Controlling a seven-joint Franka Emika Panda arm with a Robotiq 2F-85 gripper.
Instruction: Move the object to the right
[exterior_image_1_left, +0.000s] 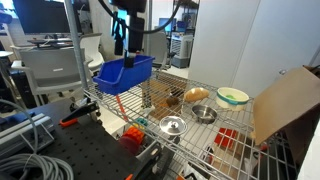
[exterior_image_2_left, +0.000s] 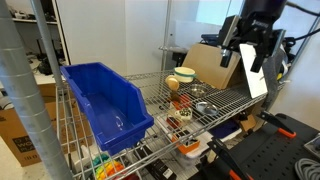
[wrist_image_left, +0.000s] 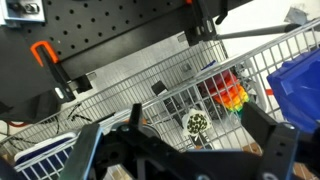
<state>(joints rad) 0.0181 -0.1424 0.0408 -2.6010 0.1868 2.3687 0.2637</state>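
Note:
My gripper should move down over the wire mesh onto the small white-and-dark item (exterior_image_1_left: 148, 101), with its open fingers on both sides of the item's spotted top, because the fingers are well above the shelf (exterior_image_1_left: 190, 108).
A blue plastic bin (exterior_image_1_left: 125, 73) stands at one end of the wire rack shelf (exterior_image_1_left: 190, 108); it also shows in an exterior view (exterior_image_2_left: 105, 100) and at the right edge of the wrist view (wrist_image_left: 300, 82). My gripper (exterior_image_1_left: 124, 52) hangs open and empty well above the shelf, near the bin in one exterior view and clear of the rack in an exterior view (exterior_image_2_left: 248, 60). In the wrist view the open jaws (wrist_image_left: 200, 135) frame the wire mesh from above, with a small white-and-dark item (wrist_image_left: 197, 123) and a rainbow toy (wrist_image_left: 232, 95) below it.
On the shelf are a pale green bowl (exterior_image_1_left: 232, 96), a metal bowl, a metal lid, a brown item (exterior_image_1_left: 168, 98) and an orange-tan item (exterior_image_1_left: 196, 94). A cardboard box (exterior_image_1_left: 290, 100) stands at the far end. Cables and clamps lie on the black board (wrist_image_left: 110, 40).

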